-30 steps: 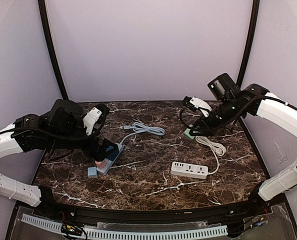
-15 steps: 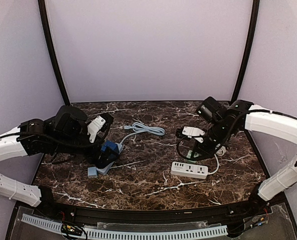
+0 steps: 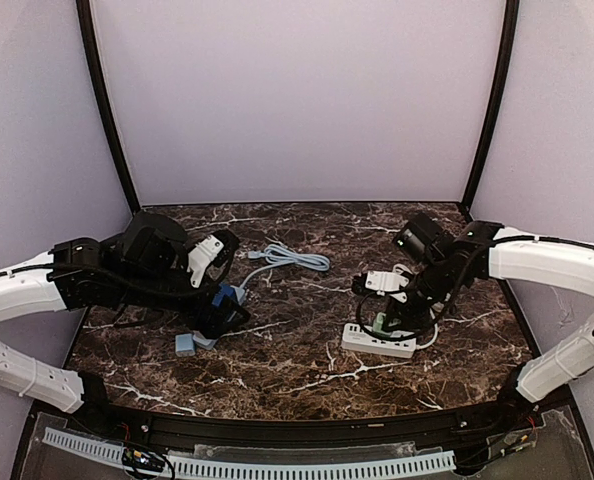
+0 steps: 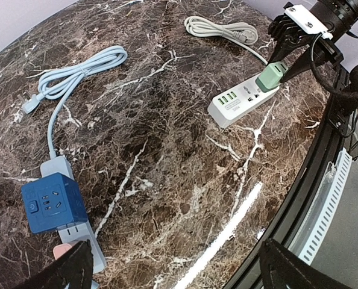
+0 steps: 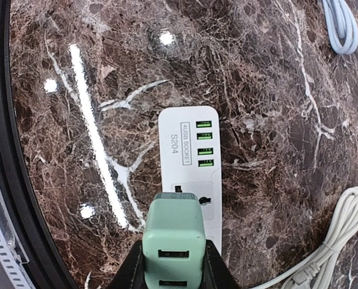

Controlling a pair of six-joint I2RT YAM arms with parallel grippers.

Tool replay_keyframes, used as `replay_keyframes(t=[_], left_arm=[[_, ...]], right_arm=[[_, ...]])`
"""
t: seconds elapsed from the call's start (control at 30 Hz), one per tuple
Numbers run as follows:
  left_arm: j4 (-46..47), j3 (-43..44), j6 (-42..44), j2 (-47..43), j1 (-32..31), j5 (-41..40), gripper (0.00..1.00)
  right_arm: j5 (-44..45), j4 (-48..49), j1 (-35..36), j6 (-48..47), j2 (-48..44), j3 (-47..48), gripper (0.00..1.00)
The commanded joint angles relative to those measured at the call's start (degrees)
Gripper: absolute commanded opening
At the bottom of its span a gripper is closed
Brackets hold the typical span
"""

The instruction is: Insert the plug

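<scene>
My right gripper should next bring the plug down onto the holes of the socket by the green ports and release it, since the socket is below it with its holes still uncovered.
My right gripper [image 5: 174, 265] is shut on a mint-green plug [image 5: 174, 238] with two USB ports on its back. The plug hangs over the socket end of a white power strip [image 5: 188, 141], covering part of the socket; its prongs are hidden. In the top view the plug [image 3: 380, 322] sits directly at the strip [image 3: 377, 341], right of centre. My left gripper [image 4: 176, 271] is open over bare marble, next to a blue cube socket [image 4: 52, 201] on a light blue strip [image 4: 57, 165].
A light blue cable [image 3: 287, 258] lies coiled at the back middle. A white cable [image 5: 342, 241] loops to the right of the white strip. A small grey-blue block [image 3: 184, 344] rests near the left gripper. The black rail [image 4: 323, 174] borders the table's near edge.
My right arm has come down and forward from the back right, carrying the green plug onto the white strip. The left arm has shifted slightly right, its jaws still wide.
</scene>
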Motion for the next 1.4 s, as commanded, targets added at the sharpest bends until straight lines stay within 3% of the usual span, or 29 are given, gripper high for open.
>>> replay_keyframes(t=[0.0, 1.37], left_arm=[[0.43, 0.19, -1.09, -0.54, 0.22, 0.89, 0.96], [-0.14, 0.76, -2.35, -0.16, 0.23, 2.23, 0.93]], right_arm=[[0.69, 4.08, 0.41, -2.45, 0.79, -1.15, 0.0], [2.02, 6.47, 0.4, -3.58, 3.81, -4.23, 0.0]])
